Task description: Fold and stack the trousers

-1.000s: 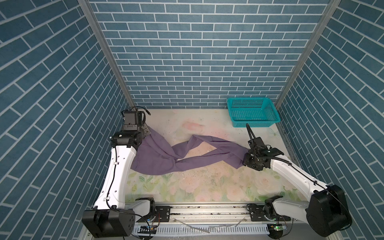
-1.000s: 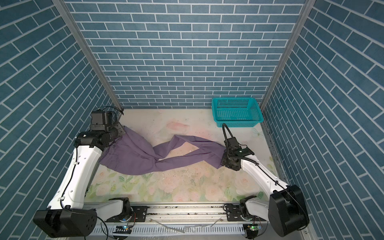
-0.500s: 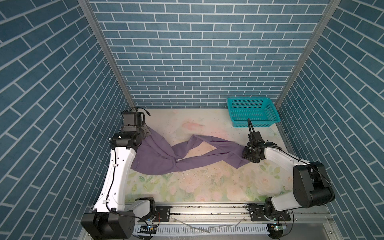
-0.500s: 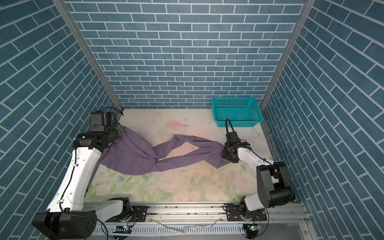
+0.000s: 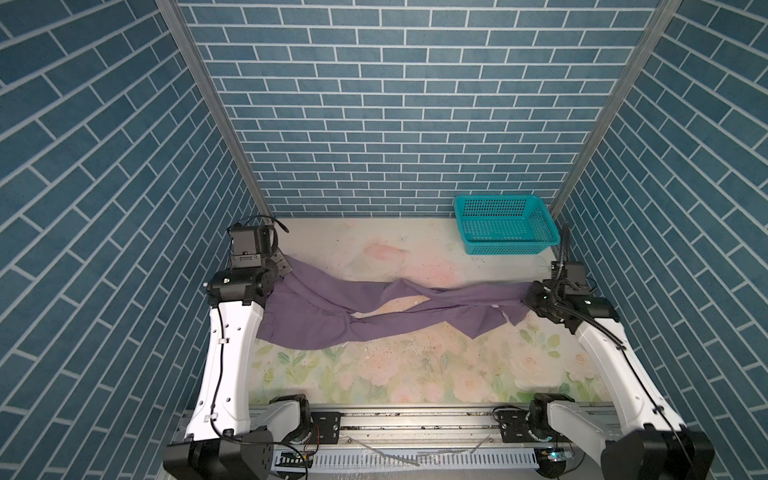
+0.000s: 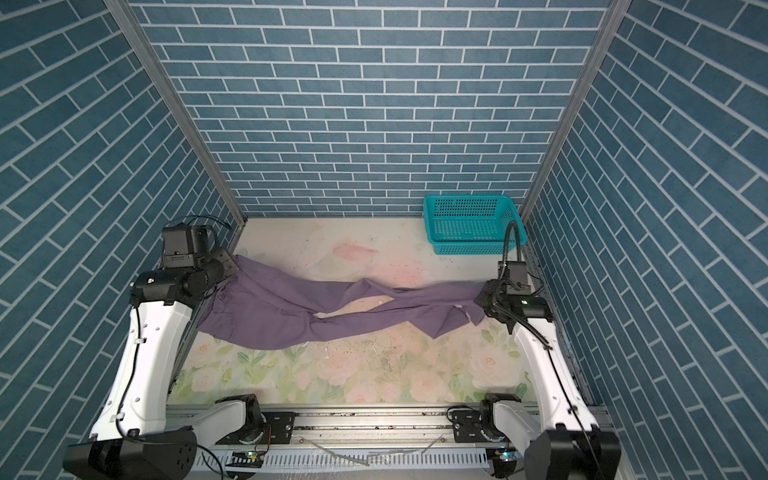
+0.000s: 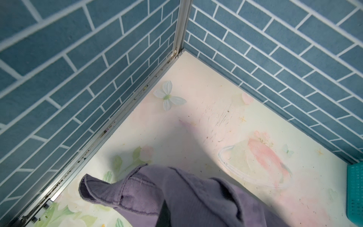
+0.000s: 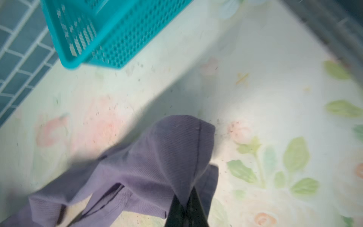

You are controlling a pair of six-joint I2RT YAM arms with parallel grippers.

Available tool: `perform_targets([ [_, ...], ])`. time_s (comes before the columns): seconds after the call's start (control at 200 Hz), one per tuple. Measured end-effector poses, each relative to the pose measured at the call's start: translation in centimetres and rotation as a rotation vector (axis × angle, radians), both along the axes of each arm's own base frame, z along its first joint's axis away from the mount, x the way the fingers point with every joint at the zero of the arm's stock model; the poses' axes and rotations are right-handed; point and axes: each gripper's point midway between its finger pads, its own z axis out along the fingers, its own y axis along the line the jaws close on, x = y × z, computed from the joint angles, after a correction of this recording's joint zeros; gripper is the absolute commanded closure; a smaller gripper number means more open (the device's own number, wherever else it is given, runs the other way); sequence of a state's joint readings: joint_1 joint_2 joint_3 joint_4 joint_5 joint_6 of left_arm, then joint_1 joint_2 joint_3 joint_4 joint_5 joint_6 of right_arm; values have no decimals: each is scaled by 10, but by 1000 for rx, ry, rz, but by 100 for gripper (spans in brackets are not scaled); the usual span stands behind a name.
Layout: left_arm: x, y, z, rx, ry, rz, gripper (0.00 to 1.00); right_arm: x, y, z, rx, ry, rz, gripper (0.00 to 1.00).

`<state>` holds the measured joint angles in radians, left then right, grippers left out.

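Observation:
I should next lower my right gripper toward the nearby side wall and release the leg hem on the bare tabletop there, since the leg hangs bunched.
The dusty-purple trousers (image 5: 332, 307) (image 6: 291, 311) hang stretched across the flowered table between my two grippers, their legs crossing over each other near the middle. My left gripper (image 5: 283, 266) (image 6: 232, 262) is shut on the waistband end at the left wall; in the left wrist view the seamed waistband (image 7: 137, 192) drapes over the dark jaws. My right gripper (image 5: 527, 297) (image 6: 482, 298) is shut on a leg end near the right wall. The right wrist view shows cloth (image 8: 172, 153) pinched between the black fingers (image 8: 196, 208).
A teal mesh basket (image 5: 505, 226) (image 6: 471, 228) (image 8: 110, 29) stands at the back right corner, just behind the right gripper. Brick-pattern walls close in the table (image 5: 415, 374) on three sides. A metal rail (image 5: 415, 419) runs along the front edge.
My right gripper has shut on the leg end and swung right toward the wall, pulling the trousers out longer. The left gripper has kept its hold and moved a little left.

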<state>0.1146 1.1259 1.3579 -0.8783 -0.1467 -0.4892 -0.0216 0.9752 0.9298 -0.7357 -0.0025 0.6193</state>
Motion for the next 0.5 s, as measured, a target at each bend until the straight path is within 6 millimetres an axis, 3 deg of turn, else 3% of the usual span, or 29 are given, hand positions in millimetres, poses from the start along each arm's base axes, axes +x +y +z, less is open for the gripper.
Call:
perform_targets([
  [0.115,-5,8,19,-3,-40,26,100,-21,-43,36,-48,-76,-156,100],
  [0.24,-4,9,26,-16,-61,31,100,-34,-68,44,-64,-80,-262,100],
  [0.385,21,6,7,-63,-18,17,100,-14,-76,15,-24,19,-270,100],
  [0.5,56,8,-27,-100,42,19,100,17,-81,-24,15,110,-258,100],
])
